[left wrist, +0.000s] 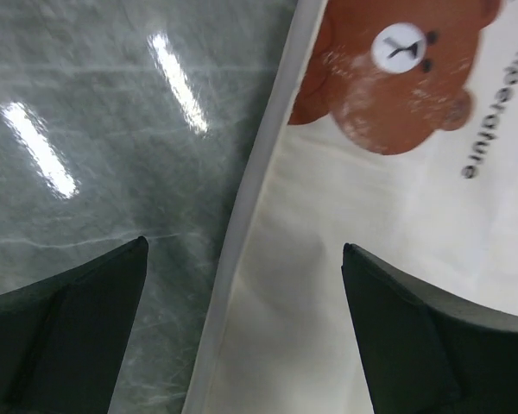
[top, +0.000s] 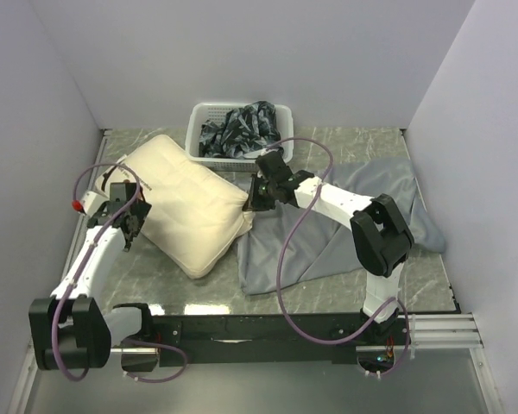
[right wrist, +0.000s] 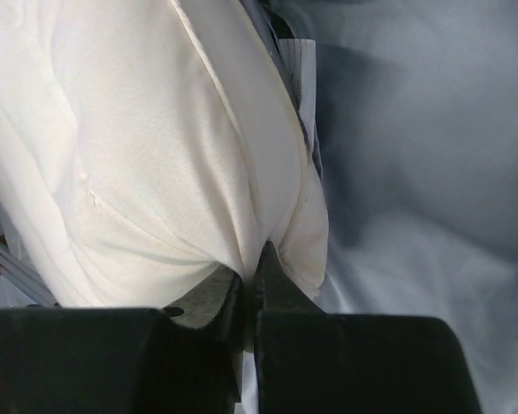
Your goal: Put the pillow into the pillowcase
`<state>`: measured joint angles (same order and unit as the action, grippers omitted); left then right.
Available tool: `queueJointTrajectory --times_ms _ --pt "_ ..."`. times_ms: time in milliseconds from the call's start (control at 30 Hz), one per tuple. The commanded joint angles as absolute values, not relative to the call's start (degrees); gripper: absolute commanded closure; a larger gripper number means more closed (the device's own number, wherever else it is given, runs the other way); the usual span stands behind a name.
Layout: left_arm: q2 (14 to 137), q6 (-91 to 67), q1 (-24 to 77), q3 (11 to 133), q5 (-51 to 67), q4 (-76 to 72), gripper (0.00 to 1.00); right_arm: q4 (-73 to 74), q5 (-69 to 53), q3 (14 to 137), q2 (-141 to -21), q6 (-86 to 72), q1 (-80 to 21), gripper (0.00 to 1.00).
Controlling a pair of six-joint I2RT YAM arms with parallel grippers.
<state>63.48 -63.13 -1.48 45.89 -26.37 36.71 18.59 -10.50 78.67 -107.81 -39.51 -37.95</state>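
Observation:
The pillow's pinched corner overlaps the grey pillowcase (top: 328,241), so my right gripper should pull it to the left in the top view next, toward the pillow's middle (top: 188,203), and let it go.
The cream pillow (top: 186,203) lies at an angle on the left half of the table, its right corner resting over the grey pillowcase (top: 328,241), which is spread flat on the right. My right gripper (top: 253,205) is shut on that corner; the wrist view shows cream pillow (right wrist: 155,155) fabric pinched between the jaws (right wrist: 252,263), with the pillowcase (right wrist: 432,172) behind. My left gripper (top: 129,220) hangs open over the pillow's left edge. In its wrist view the jaws (left wrist: 244,250) straddle the seam, and the brown bear face (left wrist: 388,78) shows on the pillow (left wrist: 345,198).
A white basket (top: 281,116) holding dark patterned cloth (top: 242,128) stands at the back, just behind the pillow and the right gripper. White walls close in the left, back and right. Bare marble tabletop (left wrist: 112,129) shows to the pillow's left.

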Motion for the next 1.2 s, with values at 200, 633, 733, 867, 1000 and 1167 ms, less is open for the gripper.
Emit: queueJointTrajectory --times_ms 200,633,733,867,1000,1167 --pt "65.6 -73.4 -1.7 28.3 -13.3 5.9 0.01 19.4 -12.3 84.7 -106.5 -38.2 -36.5 1.00" --pt "38.4 -67.1 -1.5 30.2 -20.0 30.1 0.99 24.2 -9.8 92.9 -110.2 -35.1 -36.8 1.00" --pt "32.5 -67.0 -1.5 31.2 -20.0 37.0 0.99 26.4 -9.2 97.8 -113.3 -34.0 -38.0 1.00" --pt "30.0 -67.5 -1.3 32.3 -18.1 41.5 0.94 27.6 -8.9 102.2 -117.3 -33.1 -40.0 1.00" --pt "30.1 -66.8 -1.3 35.5 -16.8 42.0 0.42 28.2 -8.6 104.8 -119.2 -31.9 -42.2 0.98" --pt "33.5 -58.6 -1.3 40.4 -12.1 35.7 0.16 27.5 -7.3 104.1 -115.2 -30.3 -42.8 0.53"
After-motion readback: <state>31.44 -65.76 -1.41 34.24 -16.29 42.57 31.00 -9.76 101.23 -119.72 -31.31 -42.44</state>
